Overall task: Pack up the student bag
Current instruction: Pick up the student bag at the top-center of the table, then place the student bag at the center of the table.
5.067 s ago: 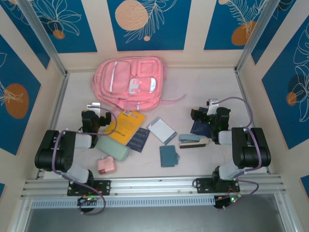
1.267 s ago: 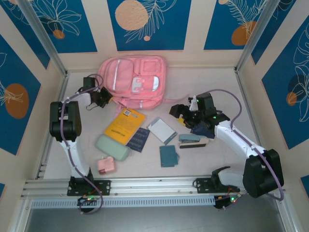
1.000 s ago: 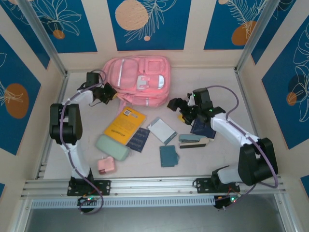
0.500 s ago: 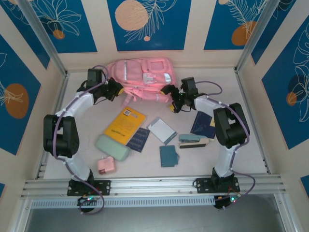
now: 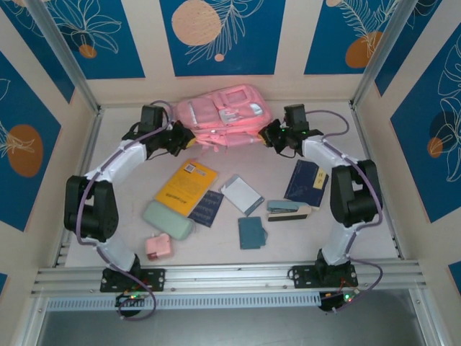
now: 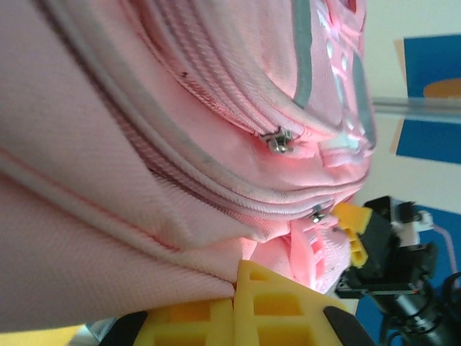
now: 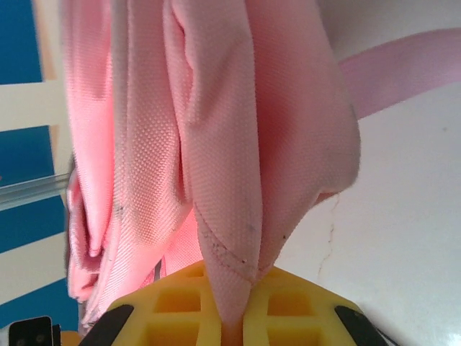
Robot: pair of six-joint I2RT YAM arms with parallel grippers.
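The bag sits bunched near the back wall, so next my left gripper needs to pull the bag's fold back toward the dark notebook's far edge and then let go of it.
The student bag, a large pink backpack with pale shiny panels, is bunched up at the back of the table, its front pockets facing up. My left gripper is shut on a fold of fabric at its left lower edge; in the left wrist view the yellow fingers meet on pink cloth. On the bag's right edge my right gripper is shut. Its yellow fingers pinch a hanging fold of the bag. A pink strap lies on the table behind it.
Loose items lie in the middle of the table: a yellow book, a dark notebook, a white card, a mint case, a small pink pouch, a teal wallet, a stapler and a navy booklet. Walls enclose three sides.
My right gripper moved left to the bag's right edge and shut on its fabric. My left gripper dragged the bag rightward, and the bag now stands bunched and raised between both grippers.
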